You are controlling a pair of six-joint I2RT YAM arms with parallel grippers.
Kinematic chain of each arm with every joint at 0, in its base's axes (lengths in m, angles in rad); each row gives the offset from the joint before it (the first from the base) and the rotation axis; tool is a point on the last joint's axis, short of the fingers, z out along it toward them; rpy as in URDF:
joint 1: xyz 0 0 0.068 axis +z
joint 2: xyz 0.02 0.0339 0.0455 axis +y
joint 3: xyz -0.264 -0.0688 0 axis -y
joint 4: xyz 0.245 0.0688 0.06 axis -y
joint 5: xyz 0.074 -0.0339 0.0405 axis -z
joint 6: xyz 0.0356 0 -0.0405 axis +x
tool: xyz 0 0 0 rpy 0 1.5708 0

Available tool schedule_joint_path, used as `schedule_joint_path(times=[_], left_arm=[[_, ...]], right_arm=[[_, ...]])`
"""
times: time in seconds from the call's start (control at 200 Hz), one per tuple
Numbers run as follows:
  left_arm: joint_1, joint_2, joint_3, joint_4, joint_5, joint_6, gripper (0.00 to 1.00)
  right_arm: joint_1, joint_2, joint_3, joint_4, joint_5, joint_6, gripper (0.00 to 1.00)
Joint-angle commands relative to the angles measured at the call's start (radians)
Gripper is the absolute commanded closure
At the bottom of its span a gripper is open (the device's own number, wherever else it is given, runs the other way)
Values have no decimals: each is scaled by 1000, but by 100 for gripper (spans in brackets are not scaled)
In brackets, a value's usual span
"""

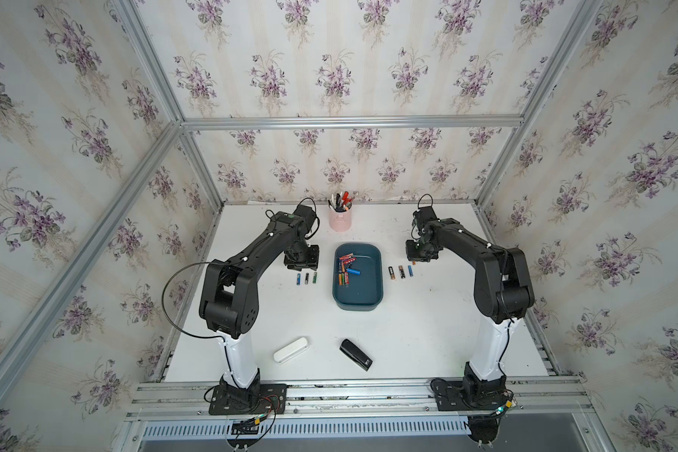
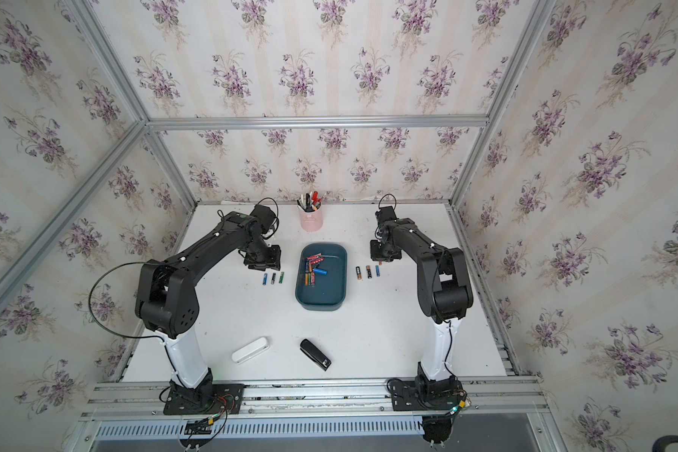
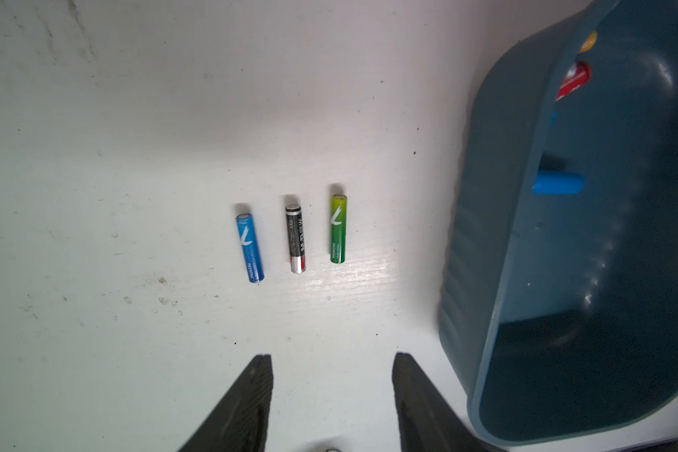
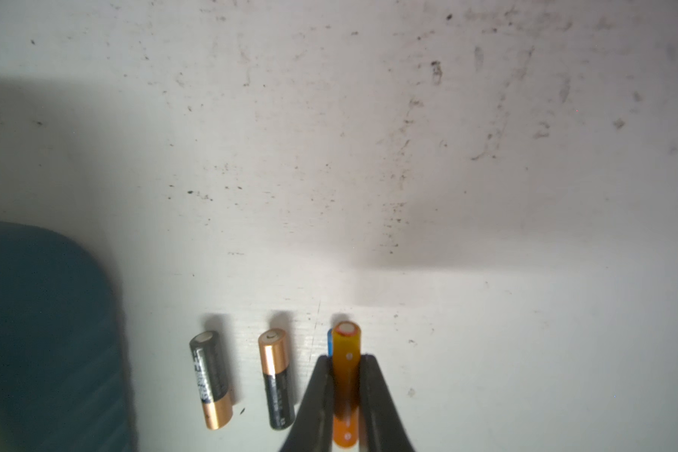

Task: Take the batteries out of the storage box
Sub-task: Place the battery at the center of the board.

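Note:
The robot will next move its right gripper past the blue battery, go down and release the orange one, since bare tabletop [image 1: 419,269] lies below beside the blue battery, away from the box.
The teal storage box [image 1: 363,292] sits mid-table with several batteries [image 1: 347,268] heaped at its far end. On the table to its left lie a blue battery [image 3: 249,246], a black one [image 3: 295,238] and a green one [image 3: 338,229], side by side. My left gripper [image 3: 331,356] hovers just behind them, open and empty. To the right of the box lie two black-and-copper batteries [image 4: 211,379] [image 4: 276,377] and a blue one [image 4: 330,342]. My right gripper [image 4: 346,357] is shut on an orange battery [image 4: 347,338] just above that blue one.
A pink pen cup [image 1: 340,220] stands behind the box. A white case [image 1: 290,350] and a black stapler [image 1: 355,354] lie near the front edge. The box wall [image 3: 486,235] is close beside my left gripper.

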Motion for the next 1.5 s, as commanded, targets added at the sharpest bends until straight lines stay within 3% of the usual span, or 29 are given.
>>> schedule_joint_path(times=[0.0, 0.355, 0.819, 1.309, 1.494], left_arm=[[-3, 11, 8, -17, -1, -2, 46], [-4, 43, 47, -42, -4, 19, 42], [-6, 60, 65, -43, -1, 13, 41], [-22, 62, 109, -62, -7, 9, 40], [-61, 68, 194, -136, -91, 14, 39]], right_arm=[[-7, 3, -19, 16, 32, -21, 90], [-28, -7, -46, 42, 86, -42, 89], [-28, 3, -115, 71, 43, -35, 89], [-28, 1, -101, 63, 46, -32, 76], [-28, -9, -81, 55, 43, -27, 72]])
